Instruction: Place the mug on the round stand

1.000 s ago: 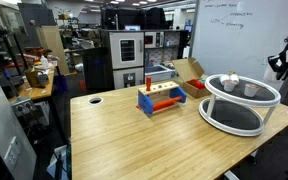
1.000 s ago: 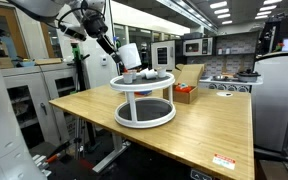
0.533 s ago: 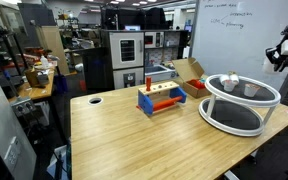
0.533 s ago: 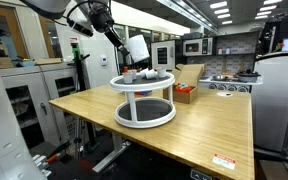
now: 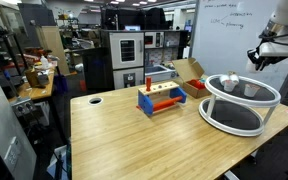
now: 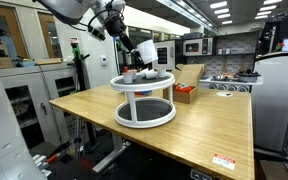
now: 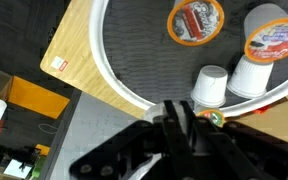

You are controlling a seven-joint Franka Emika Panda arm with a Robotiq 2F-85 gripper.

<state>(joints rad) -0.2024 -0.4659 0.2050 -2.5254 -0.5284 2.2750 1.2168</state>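
I should next lower the mug in my gripper inward past the white rim onto the dark surface beside the lidded tubs, as that spot is empty.
The round stand (image 5: pixel 239 104) with white ring rims stands at one end of the wooden table; it also shows in an exterior view (image 6: pixel 142 91). My gripper (image 6: pixel 137 44) is shut on the small white mug (image 6: pixel 145 49) and holds it tilted in the air above the stand's upper tier. In an exterior view the gripper (image 5: pixel 257 56) hangs above the stand's far edge. In the wrist view the gripper (image 7: pixel 180 122) has its dark fingers close together over the stand's rim (image 7: pixel 108 60); the mug is mostly hidden behind them.
The stand's upper tier holds two lidded tubs with orange labels (image 7: pixel 196 20) and small white cups (image 7: pixel 211 86). A blue-red-orange block rack (image 5: pixel 160 98) and an open cardboard box (image 5: pixel 189 70) stand mid-table. The table edge is close to the stand.
My gripper with the mug has swung in from beside the stand to above its upper tier and risen a little.
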